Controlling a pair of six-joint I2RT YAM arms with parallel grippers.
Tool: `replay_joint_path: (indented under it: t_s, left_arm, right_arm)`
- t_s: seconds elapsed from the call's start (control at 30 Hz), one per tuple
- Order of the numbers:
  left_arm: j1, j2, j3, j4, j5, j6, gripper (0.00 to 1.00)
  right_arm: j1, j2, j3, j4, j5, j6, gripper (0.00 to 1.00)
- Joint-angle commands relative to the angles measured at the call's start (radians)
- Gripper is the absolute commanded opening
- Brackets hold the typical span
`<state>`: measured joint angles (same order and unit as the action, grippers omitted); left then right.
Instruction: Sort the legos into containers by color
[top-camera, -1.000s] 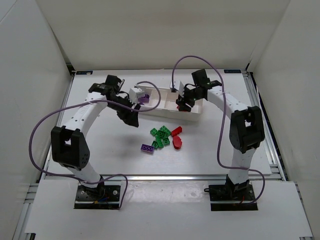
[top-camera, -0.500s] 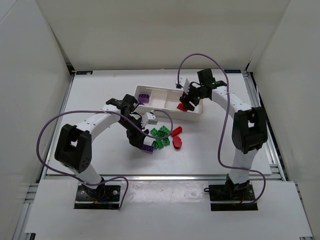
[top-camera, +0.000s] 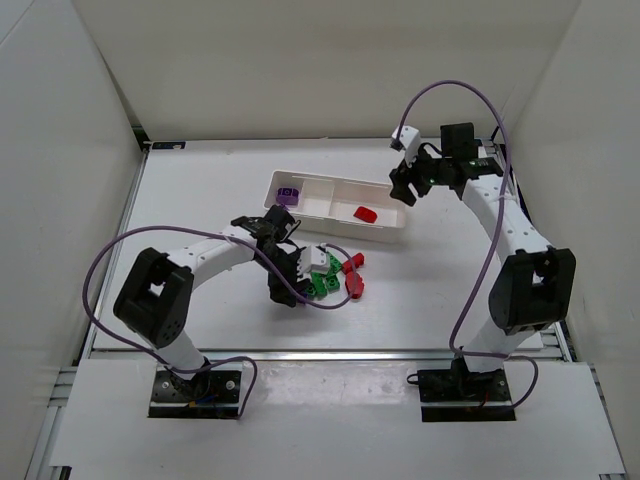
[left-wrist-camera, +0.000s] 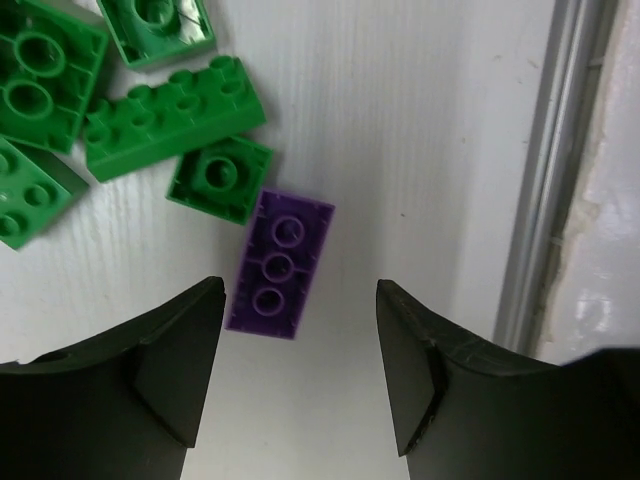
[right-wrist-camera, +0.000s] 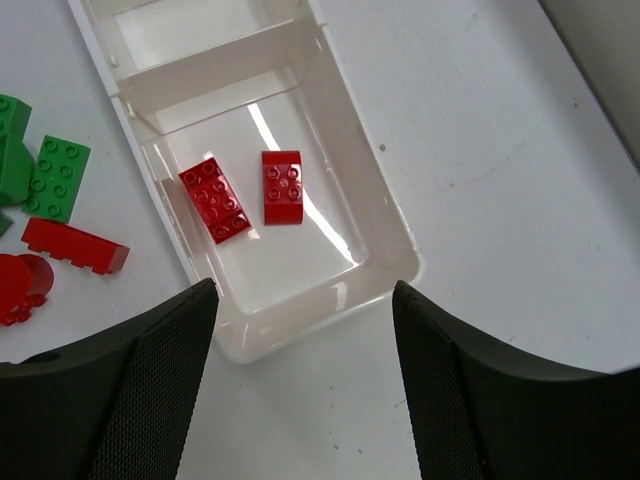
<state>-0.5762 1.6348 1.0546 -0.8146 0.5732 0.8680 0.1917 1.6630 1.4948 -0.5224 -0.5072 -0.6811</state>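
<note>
The robot's left gripper will go down next onto the loose purple lego (left-wrist-camera: 278, 265), with one finger beside each of its long sides, since a green lego crowds only the purple lego's end.
The white tray (top-camera: 325, 200) lies at the back of the table. A purple lego (top-camera: 289, 194) sits in its left compartment. Two red legos (right-wrist-camera: 215, 200) (right-wrist-camera: 282, 187) lie in its right compartment, and one shows from above (top-camera: 366, 214). My left gripper (top-camera: 284, 291) is open, low over a loose purple lego (left-wrist-camera: 280, 262) that lies flat between its jaws (left-wrist-camera: 300, 292), untouched. Green legos (left-wrist-camera: 172, 118) lie just beyond it. My right gripper (top-camera: 401, 186) is open and empty, raised over the tray's right end (right-wrist-camera: 305, 290).
Loose green legos (top-camera: 325, 283) and red pieces (top-camera: 353, 264) (top-camera: 354, 289) lie in a cluster in front of the tray. The table's metal edge rail (left-wrist-camera: 545, 170) runs close to the left gripper. White walls enclose the table.
My left arm has swung from the tray's left end down to the loose pile and over the purple lego. My right gripper has let a red lego into the right compartment and lifted away to the right.
</note>
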Motion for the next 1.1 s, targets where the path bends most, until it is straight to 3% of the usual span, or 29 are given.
replay_joint_path:
  t_s: [0.0,0.43,0.53,0.7,0.8,1.07]
  left_arm:
    - [-0.014,0.016,-0.011,0.083,-0.027,0.032,0.72]
    - [-0.056,0.095,-0.059,0.167,-0.087,0.097,0.67]
    - [-0.065,0.097,-0.067,0.172,-0.104,0.098,0.58]
    - [-0.065,0.060,-0.068,0.193,-0.107,0.063,0.23]
    - [-0.065,0.001,-0.071,0.190,-0.102,0.049,0.14]
    - [0.030,-0.190,0.092,0.043,-0.022,-0.044,0.11]
  right_arm:
    - [-0.009,-0.052,-0.024,-0.025,-0.019,0.037,0.74]
    - [-0.028,-0.141,-0.070,-0.083,-0.010,0.055,0.74]
    - [-0.035,-0.147,-0.080,-0.087,-0.010,0.043,0.74]
    - [-0.034,-0.158,-0.100,-0.093,-0.019,0.040,0.74]
    - [-0.034,-0.169,-0.119,-0.105,-0.040,0.060,0.73]
    - [-0.011,-0.174,-0.154,-0.237,-0.246,0.087,0.73]
